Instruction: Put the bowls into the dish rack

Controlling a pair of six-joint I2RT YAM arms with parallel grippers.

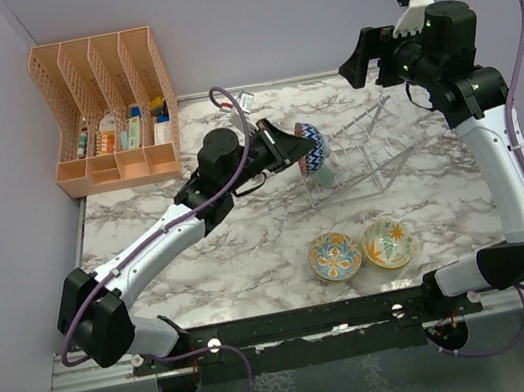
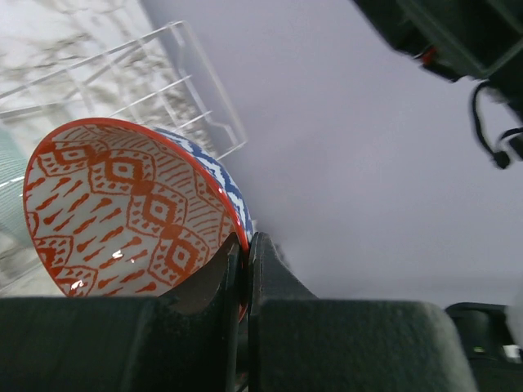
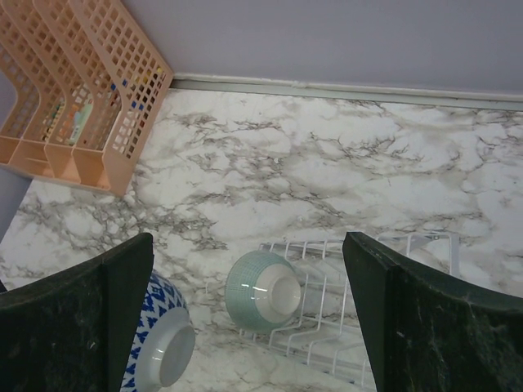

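I should next move my left gripper past the teal bowl and down, and let go of the patterned bowl (image 1: pixel 311 148) between empty rack wires beside the teal bowl, because the rack's end is taken.
My left gripper (image 1: pixel 292 146) is shut on the rim of the red-pink patterned bowl (image 1: pixel 311 148) and holds it tilted over the left end of the wire dish rack (image 1: pixel 367 145). In the left wrist view the bowl's red-patterned inside (image 2: pixel 122 204) faces the camera, with the rack's wires (image 2: pixel 163 73) behind it. The pale teal bowl (image 3: pixel 261 290) stands on its side between the prongs at the rack's left end (image 3: pixel 368 327). The blue-orange floral bowl (image 1: pixel 335 256) and the yellow bowl (image 1: pixel 389 243) lie on the table in front. My right gripper (image 1: pixel 352 60) is open and empty, raised above the rack.
An orange slotted organizer (image 1: pixel 110 111) holding small items stands at the back left, also in the right wrist view (image 3: pixel 73 90). A marble tabletop (image 1: pixel 241 250) spreads between the arms. Grey walls close the back and sides.
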